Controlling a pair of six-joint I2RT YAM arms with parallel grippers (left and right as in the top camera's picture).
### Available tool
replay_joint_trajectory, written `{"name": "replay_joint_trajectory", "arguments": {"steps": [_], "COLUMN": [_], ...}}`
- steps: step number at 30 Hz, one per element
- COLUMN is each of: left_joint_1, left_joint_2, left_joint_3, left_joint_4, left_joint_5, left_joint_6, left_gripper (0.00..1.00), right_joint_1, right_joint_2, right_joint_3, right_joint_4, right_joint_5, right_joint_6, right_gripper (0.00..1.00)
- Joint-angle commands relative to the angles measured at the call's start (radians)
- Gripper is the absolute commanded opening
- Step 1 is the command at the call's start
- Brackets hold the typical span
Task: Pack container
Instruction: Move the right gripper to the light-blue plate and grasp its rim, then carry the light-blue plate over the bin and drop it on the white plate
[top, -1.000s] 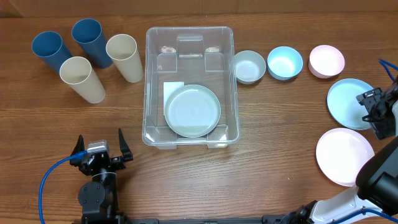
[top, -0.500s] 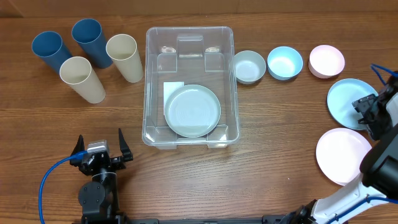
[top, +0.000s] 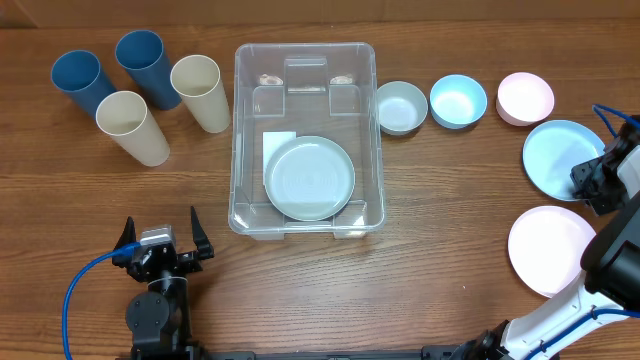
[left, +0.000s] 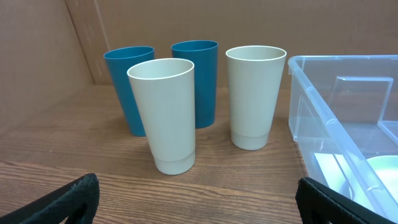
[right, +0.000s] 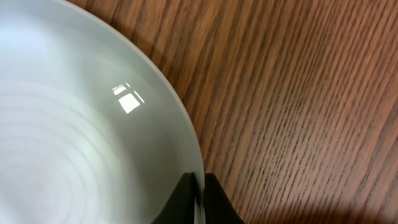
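My right gripper next needs to rise, move across to the container (top: 236, 130) and lower its plate onto the pale green plate (top: 309, 178) to release it, because that one lies flat and uncovered.
The clear container (top: 236, 130) stands mid-table with a pale green plate (top: 309, 178) lying flat inside; its far left corner shows in the left wrist view. At the right edge, my right gripper (top: 592, 183) is shut on the right rim of a light blue plate (top: 555, 160). In the right wrist view the fingers (right: 199, 199) pinch that plate's (right: 74, 124) thin edge just above the wood. My left gripper (top: 160, 218) rests at the front left, open and holding nothing (left: 198, 202).
Two blue cups (top: 78, 80) (left: 130, 81) and two cream cups (top: 200, 92) (left: 168, 112) stand left of the container. A grey-green bowl (top: 401, 106), a blue bowl (top: 458, 100) and a pink bowl (top: 525, 97) line up to its right. A pink plate (top: 552, 250) lies at the front right.
My right gripper has gone from open to shut on the blue plate's rim, and the plate has shifted slightly left. The left arm has not moved.
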Motion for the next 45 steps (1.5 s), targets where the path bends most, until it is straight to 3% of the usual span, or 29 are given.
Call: {"name": "replay_joint_trajectory", "arguments": {"steps": [1,8,20,25,31,35,38,45], "left_joint_1": [0.005,0.005,0.005,0.005,0.005,0.005,0.005,0.005], "left_joint_2": [-0.010,-0.010,-0.010,-0.010,-0.010,-0.010,-0.010,-0.010], "left_joint_3": [-0.003,-0.003,-0.003,-0.003,-0.003,-0.003,-0.003,-0.003], "left_joint_4": [0.002,0.002,0.002,0.002,0.002,0.002,0.002,0.002], "left_joint_5": [0.008,0.008,0.009,0.008,0.009,0.008,0.009,0.008], "left_joint_6": [0.016,0.015,0.015,0.016,0.016,0.016,0.016,0.016], "left_gripper": [1.00,1.00,1.00,1.00,1.00,1.00,1.00,1.00], "right_joint_1": [0.002,0.002,0.002,0.003,0.058,0.219,0.395,0.851], "right_joint_2": [0.020,0.015,0.006,0.006,-0.023,-0.083,-0.116,-0.116], "right_joint_3": [-0.005,0.064,0.549,0.668,0.831,0.943,0.953,0.936], "right_joint_4": [-0.004,-0.130,-0.541,-0.654,-0.716,-0.767,-0.802,-0.862], "right_joint_5": [0.005,-0.013,-0.035,-0.085,-0.339,-0.508,-0.526,-0.366], "right_joint_6": [0.005,0.057,0.080,0.076,-0.119,-0.272,-0.297,-0.318], "right_gripper": [0.04,0.04,0.04,0.04,0.04,0.04,0.04,0.04]}}
